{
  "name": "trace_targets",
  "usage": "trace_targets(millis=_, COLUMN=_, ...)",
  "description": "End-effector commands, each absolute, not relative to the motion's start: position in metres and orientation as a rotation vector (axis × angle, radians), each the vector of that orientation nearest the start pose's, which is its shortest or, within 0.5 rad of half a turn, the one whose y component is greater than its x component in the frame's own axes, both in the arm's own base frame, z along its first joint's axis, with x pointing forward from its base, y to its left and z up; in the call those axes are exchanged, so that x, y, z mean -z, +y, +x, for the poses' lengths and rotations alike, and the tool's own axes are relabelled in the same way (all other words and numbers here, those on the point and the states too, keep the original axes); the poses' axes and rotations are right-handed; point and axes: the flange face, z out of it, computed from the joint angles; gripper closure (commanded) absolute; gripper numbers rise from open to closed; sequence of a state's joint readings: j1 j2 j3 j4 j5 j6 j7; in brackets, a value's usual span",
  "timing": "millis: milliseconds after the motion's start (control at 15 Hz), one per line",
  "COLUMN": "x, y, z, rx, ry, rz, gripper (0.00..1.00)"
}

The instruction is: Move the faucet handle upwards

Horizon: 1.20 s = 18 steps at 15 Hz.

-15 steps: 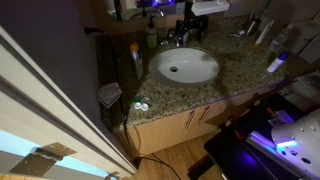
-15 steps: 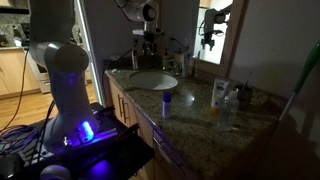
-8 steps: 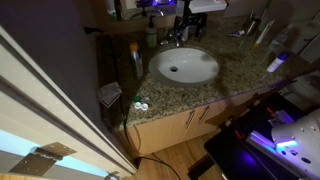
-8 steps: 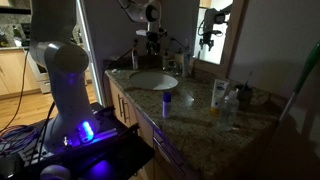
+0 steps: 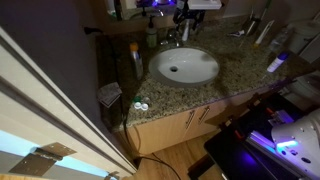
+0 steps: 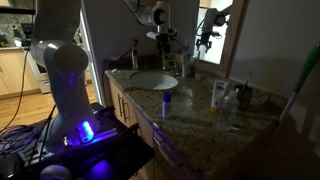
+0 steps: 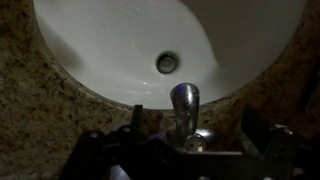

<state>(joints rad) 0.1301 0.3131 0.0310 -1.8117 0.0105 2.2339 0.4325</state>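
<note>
Next, my open gripper moves down and outward onto the short chrome faucet handle (image 7: 196, 138), since that lies below and outward of it, just behind the spout.
In the wrist view the chrome faucet spout (image 7: 183, 102) points toward the white oval basin (image 7: 100, 50), with the drain (image 7: 167, 63) beyond it. The short chrome faucet handle (image 7: 196, 138) shows just behind the spout, partly hidden by the gripper body. My gripper (image 7: 193, 125) is open, with one dark finger (image 7: 135, 122) to the left of the faucet and the other to the right, neither visibly touching it. In both exterior views the gripper (image 5: 183, 17) (image 6: 165, 38) hangs over the faucet (image 5: 175, 37) at the back of the basin (image 5: 185, 66) (image 6: 152, 80).
A green soap bottle (image 5: 152, 36) stands just beside the faucet. Bottles (image 6: 222, 97) and a small blue-capped container (image 6: 167, 101) stand on the granite counter (image 5: 235, 62). A mirror and wall are close behind the faucet. A dark bottle (image 5: 135, 60) stands at the counter's edge.
My gripper has moved back toward the wall, from above the basin's rear edge to over the faucet. Nothing on the counter has moved.
</note>
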Motion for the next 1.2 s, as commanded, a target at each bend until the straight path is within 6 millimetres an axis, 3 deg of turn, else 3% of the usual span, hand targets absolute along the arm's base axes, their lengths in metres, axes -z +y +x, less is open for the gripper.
trace_targets(millis=0, x=-0.380, y=0.104, z=0.637, rx=0.152, ry=0.426, rz=-3.059, gripper=0.00)
trace_targets(millis=600, x=-0.339, y=0.104, z=0.694, rx=0.378, ry=0.456, rz=-3.063, gripper=0.00)
trace_targets(millis=867, x=-0.336, y=0.103, z=0.686, rx=0.342, ry=0.454, rz=-3.061, gripper=0.02)
trace_targets(millis=933, x=-0.338, y=0.102, z=0.683, rx=0.320, ry=0.458, rz=-3.066, gripper=0.26)
trace_targets(millis=1067, x=-0.339, y=0.101, z=0.680, rx=0.303, ry=0.452, rz=-3.055, gripper=0.31)
trace_targets(millis=1133, x=-0.339, y=0.101, z=0.679, rx=0.302, ry=0.464, rz=-3.057, gripper=0.39)
